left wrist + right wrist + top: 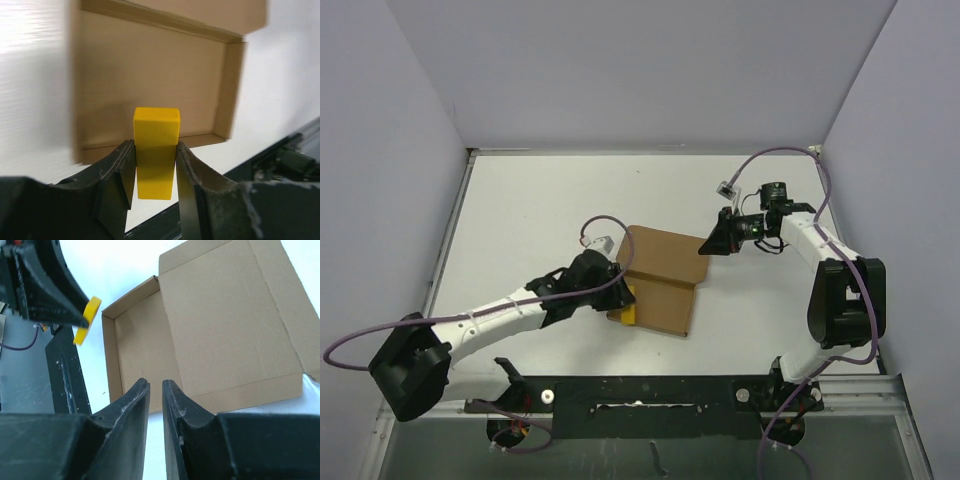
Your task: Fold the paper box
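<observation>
Next, my left gripper will carry the small yellow bar to the right in the top view, over the tray's middle, since the tray's bottom lies empty.
The paper box lies open on the table, brown cardboard with a shallow tray and a flat lid panel. My left gripper hovers at the tray's near-left edge, shut on a small yellow bar that sticks out beyond the fingertips toward the tray. In the right wrist view the yellow bar shows in that gripper beside the tray's wall. My right gripper hangs at the box's far-right corner, jaws a narrow slit apart with nothing between them.
White table top inside grey walls. A black rail runs along the near edge by the arm bases. Purple cables loop off both arms.
</observation>
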`<state>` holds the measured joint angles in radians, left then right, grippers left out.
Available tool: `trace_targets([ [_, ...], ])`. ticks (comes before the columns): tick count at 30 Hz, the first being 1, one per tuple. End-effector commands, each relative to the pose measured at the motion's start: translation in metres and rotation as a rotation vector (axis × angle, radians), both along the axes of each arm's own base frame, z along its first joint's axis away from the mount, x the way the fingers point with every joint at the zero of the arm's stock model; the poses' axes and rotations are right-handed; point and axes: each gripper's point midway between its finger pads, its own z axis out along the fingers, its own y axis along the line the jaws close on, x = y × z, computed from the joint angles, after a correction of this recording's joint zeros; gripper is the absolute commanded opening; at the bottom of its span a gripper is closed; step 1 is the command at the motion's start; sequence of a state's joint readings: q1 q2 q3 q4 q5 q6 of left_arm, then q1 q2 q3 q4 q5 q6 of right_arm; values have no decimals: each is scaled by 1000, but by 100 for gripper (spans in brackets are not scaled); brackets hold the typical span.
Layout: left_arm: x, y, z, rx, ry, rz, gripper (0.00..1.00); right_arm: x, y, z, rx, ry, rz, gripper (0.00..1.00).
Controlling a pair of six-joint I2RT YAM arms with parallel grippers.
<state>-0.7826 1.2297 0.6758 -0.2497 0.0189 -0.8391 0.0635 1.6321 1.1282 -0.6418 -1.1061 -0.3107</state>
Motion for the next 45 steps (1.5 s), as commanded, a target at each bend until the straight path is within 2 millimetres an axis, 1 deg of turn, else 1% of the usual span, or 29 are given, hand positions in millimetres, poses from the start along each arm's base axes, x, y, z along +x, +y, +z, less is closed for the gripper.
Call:
trace_targets([
  [1,13,-64,31,-238,-58,113,12,7,-3,21,41,-72,-1,19],
  [3,13,-83,33,-232,-41,143,12,7,-3,20,42,-69,-4,19],
  [5,13,-91,26,-165,4,228,9,7,-3,20,41,-66,-5,19],
  [9,17,-90,7,2,85,348,8,7,-4,20,41,-67,-7,19],
  [14,24,-92,-7,92,127,411,11,7,-4,21,43,-68,-8,19],
  [18,23,-101,-15,92,156,404,22,7,-4,21,44,-67,-8,19],
  [19,24,-103,-15,90,157,401,27,7,-4,21,44,-66,-8,19],
  [20,24,-104,-17,96,155,393,29,7,-4,21,44,-66,-8,19],
  [22,27,-103,-19,113,149,392,44,7,-3,21,44,-65,-7,19],
  [24,29,-103,-19,118,140,384,55,7,-4,21,44,-65,-8,19],
  [27,31,-105,-15,109,130,369,59,7,-3,21,46,-65,-7,19],
  [29,32,-104,-10,98,118,363,63,7,-3,21,46,-65,-7,19],
  [31,35,-102,0,89,85,350,64,7,-4,21,43,-68,-8,19],
  [36,47,-93,32,62,-37,302,64,7,-4,20,38,-71,-8,20],
  [38,55,-83,40,59,-90,275,64,8,-4,21,37,-73,-9,20],
  [40,65,-68,46,63,-131,258,64,8,-6,21,36,-74,-13,20],
  [43,83,-42,53,60,-208,209,72,9,-8,22,36,-81,-20,20],
  [45,96,-25,58,51,-272,160,80,9,-9,23,36,-88,-23,20],
])
